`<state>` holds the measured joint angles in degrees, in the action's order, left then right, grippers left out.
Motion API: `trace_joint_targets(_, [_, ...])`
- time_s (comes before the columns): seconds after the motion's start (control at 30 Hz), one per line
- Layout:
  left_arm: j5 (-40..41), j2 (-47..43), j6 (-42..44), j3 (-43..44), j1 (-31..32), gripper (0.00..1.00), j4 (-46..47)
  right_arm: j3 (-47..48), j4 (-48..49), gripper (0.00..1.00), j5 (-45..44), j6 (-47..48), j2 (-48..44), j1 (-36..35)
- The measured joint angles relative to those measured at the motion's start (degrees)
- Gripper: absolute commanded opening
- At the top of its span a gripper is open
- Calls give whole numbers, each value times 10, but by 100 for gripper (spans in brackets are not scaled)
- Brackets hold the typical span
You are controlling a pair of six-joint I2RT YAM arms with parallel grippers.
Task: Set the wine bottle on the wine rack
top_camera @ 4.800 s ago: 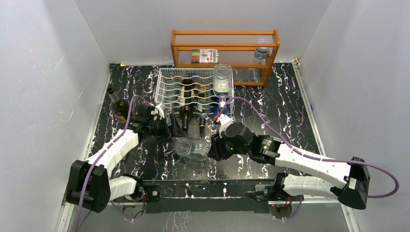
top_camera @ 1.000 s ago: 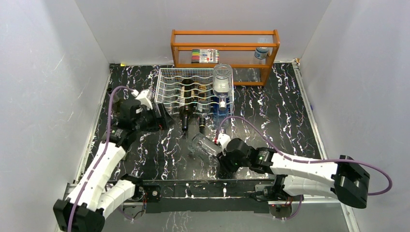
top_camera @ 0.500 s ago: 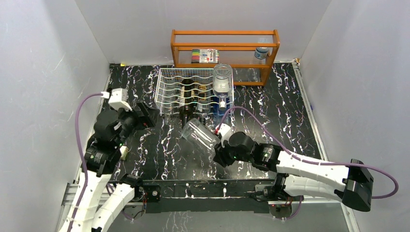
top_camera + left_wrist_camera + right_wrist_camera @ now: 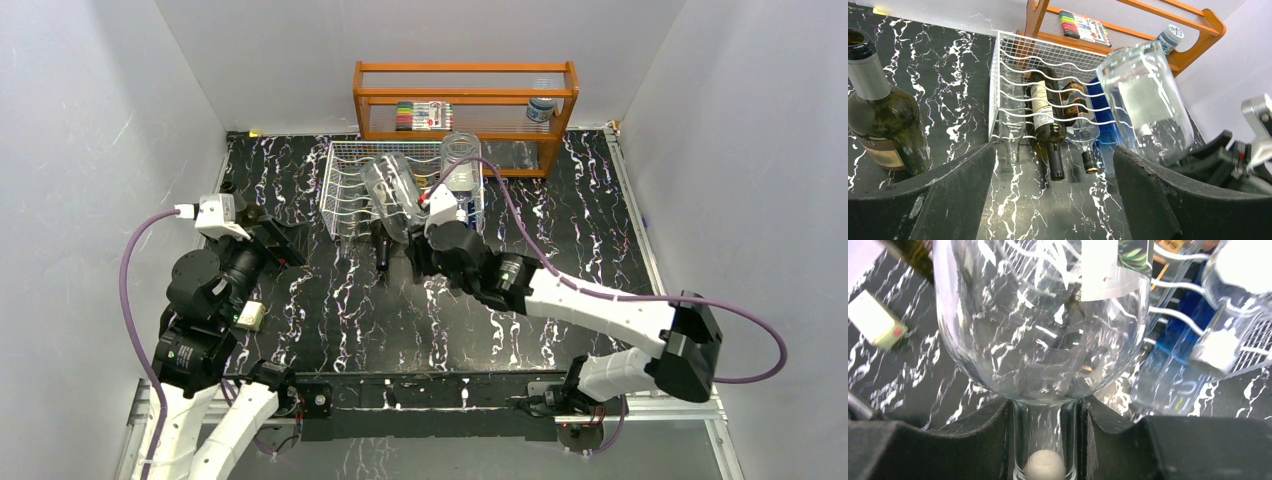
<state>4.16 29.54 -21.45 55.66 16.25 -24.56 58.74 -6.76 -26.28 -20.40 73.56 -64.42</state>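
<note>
My right gripper turns the bottle parallel to the rack's top next, moving outward and down onto the wires, since the top beside the other clear bottle is free.
The white wire wine rack (image 4: 345,190) stands at the back of the table and holds several bottles lying down; it also shows in the left wrist view (image 4: 998,75). My right gripper (image 4: 422,238) is shut on the neck of a clear empty wine bottle (image 4: 390,195) and holds it tilted above the rack's front, base pointing back. In the right wrist view the fingers (image 4: 988,440) clamp the corked neck of this bottle (image 4: 1043,315). The bottle also shows in the left wrist view (image 4: 1148,100). My left gripper (image 4: 278,243) is open and empty, left of the rack.
A dark green bottle (image 4: 878,115) stands upright at the table's left. Another clear bottle (image 4: 460,160) lies on the rack's right top, above a blue one (image 4: 1103,115). An orange wooden shelf (image 4: 465,95) with markers (image 4: 424,115) stands behind the rack.
</note>
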Motion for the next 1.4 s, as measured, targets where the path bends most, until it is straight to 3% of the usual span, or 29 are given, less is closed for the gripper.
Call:
trace_joint_targets(0.5, [8,-8,-5,0,0,87,-19,162,-43,0,-37,-147,174,137])
trace_joint_targets(1.2, [14,-8,4,-6,0,87,-39,316,-170,0,-18,-241,343,146])
trace_joint_targets(1.4, [15,-8,7,-8,0,88,-43,336,-181,16,-18,-245,365,158])
